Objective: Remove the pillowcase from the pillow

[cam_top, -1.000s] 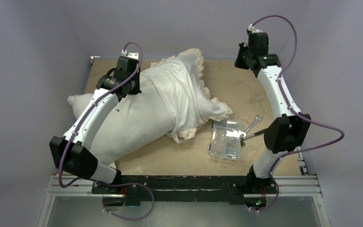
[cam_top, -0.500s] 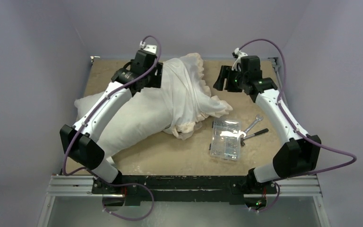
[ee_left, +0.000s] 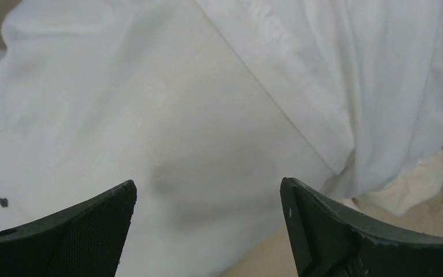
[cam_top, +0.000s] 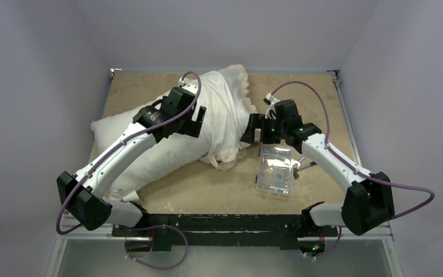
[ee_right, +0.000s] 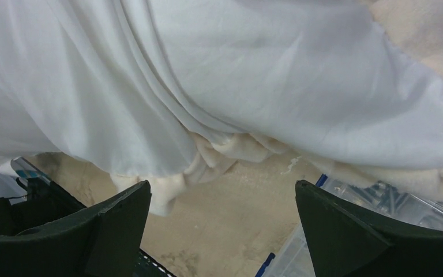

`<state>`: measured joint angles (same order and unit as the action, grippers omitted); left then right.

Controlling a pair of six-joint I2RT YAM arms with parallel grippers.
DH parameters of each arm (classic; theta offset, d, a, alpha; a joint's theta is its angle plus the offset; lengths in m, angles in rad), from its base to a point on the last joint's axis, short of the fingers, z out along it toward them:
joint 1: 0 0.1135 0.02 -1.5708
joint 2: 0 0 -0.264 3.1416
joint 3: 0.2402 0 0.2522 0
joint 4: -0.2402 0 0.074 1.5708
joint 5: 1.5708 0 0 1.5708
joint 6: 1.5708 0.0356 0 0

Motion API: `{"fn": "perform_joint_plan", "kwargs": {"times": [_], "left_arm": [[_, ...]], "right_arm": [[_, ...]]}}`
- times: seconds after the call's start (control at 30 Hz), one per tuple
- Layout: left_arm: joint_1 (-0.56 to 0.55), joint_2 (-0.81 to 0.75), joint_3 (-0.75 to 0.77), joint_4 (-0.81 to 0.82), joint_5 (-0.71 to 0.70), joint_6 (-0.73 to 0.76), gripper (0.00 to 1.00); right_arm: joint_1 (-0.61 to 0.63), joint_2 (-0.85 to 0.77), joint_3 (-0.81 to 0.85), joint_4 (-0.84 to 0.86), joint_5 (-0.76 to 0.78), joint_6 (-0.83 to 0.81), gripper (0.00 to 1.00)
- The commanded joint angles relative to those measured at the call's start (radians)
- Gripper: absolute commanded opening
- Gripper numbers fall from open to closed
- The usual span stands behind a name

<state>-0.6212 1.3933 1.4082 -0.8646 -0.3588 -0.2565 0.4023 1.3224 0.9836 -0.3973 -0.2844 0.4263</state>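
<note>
The bare pillow beside the near end of the hem is below and back from my left gripper, so my gripper needs to move down and back next and close on that uncovered part.
The pillow (cam_top: 150, 156) lies slantwise on the table, plump and plain white, its near-left end bare. Its far end is inside the pillowcase (cam_top: 225, 107), bunched white side out with a cream frill along the right and bottom edge. My left gripper (cam_top: 199, 118) hangs open over the line where the pillowcase hem meets the pillow. In the left wrist view its gripper (ee_left: 207, 196) holds nothing, with the pillow (ee_left: 121, 104) below and the pillowcase (ee_left: 369, 75) at upper right. My right gripper (cam_top: 252, 128) stands open beside the pillowcase's right edge. The right wrist view shows the gripper (ee_right: 222, 193) empty, with the pillowcase (ee_right: 207, 75) and its frill (ee_right: 231, 147) just ahead.
A clear plastic box (cam_top: 276, 168) of small parts sits right of the pillowcase, just nearer than my right gripper, and shows as the box (ee_right: 380, 208) in the right wrist view. A tool (cam_top: 303, 165) peeks out beside it. Purple walls surround the tan table (cam_top: 300, 92).
Both grippers have gone from shut to open. The left arm moved right and nearer along the pillow; the right arm came down and left from the far right corner to the pillowcase.
</note>
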Motion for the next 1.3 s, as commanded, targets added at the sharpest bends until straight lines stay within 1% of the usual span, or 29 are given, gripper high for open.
{"fn": "perform_joint_plan", "kwargs": {"times": [0.0,0.1,0.23,0.33,0.6,0.7,0.8,0.87,0.9,0.93,1.07,1.1,1.17,1.23,1.27], "left_arm": [[-0.021,-0.042,-0.082,-0.026,0.059,-0.063,0.95],[-0.034,-0.036,-0.109,-0.012,0.083,-0.093,0.99],[-0.055,-0.018,-0.134,0.032,0.105,-0.12,0.99],[-0.065,0.003,-0.18,0.07,0.114,-0.139,0.99],[-0.065,0.075,-0.315,0.193,0.111,-0.202,0.99],[-0.066,0.105,-0.339,0.23,0.086,-0.22,0.94],[-0.066,0.132,-0.336,0.242,0.069,-0.231,0.84],[-0.065,0.137,-0.33,0.25,0.071,-0.229,0.69],[-0.066,0.136,-0.326,0.251,0.073,-0.228,0.58],[-0.065,0.133,-0.323,0.25,0.073,-0.228,0.42],[-0.065,0.114,-0.302,0.235,0.066,-0.224,0.05],[-0.065,0.107,-0.294,0.228,0.058,-0.223,0.0],[-0.066,0.094,-0.278,0.209,0.033,-0.221,0.0],[-0.065,0.085,-0.259,0.185,-0.003,-0.218,0.0],[-0.066,0.082,-0.249,0.172,-0.026,-0.216,0.0]], "right_arm": [[0.026,-0.015,-0.034,0.103,-0.042,0.039,0.98],[0.038,-0.001,-0.063,0.14,-0.057,0.06,0.99],[0.055,0.017,-0.087,0.189,-0.091,0.08,0.99],[0.075,0.038,-0.094,0.208,-0.103,0.086,0.99],[0.132,0.107,-0.105,0.293,-0.061,0.137,0.99],[0.148,0.15,-0.093,0.327,-0.05,0.149,0.99],[0.165,0.193,-0.065,0.332,-0.032,0.147,0.99],[0.181,0.222,-0.042,0.331,-0.025,0.145,0.99],[0.19,0.234,-0.034,0.332,-0.024,0.144,0.99],[0.199,0.246,-0.027,0.333,-0.021,0.144,0.99],[0.231,0.286,-0.012,0.329,-0.003,0.152,0.96],[0.235,0.293,-0.011,0.326,-0.001,0.153,0.93],[0.24,0.298,-0.01,0.313,0.014,0.151,0.86],[0.24,0.288,-0.003,0.281,0.058,0.132,0.72],[0.24,0.281,0.006,0.251,0.084,0.11,0.62]]}}
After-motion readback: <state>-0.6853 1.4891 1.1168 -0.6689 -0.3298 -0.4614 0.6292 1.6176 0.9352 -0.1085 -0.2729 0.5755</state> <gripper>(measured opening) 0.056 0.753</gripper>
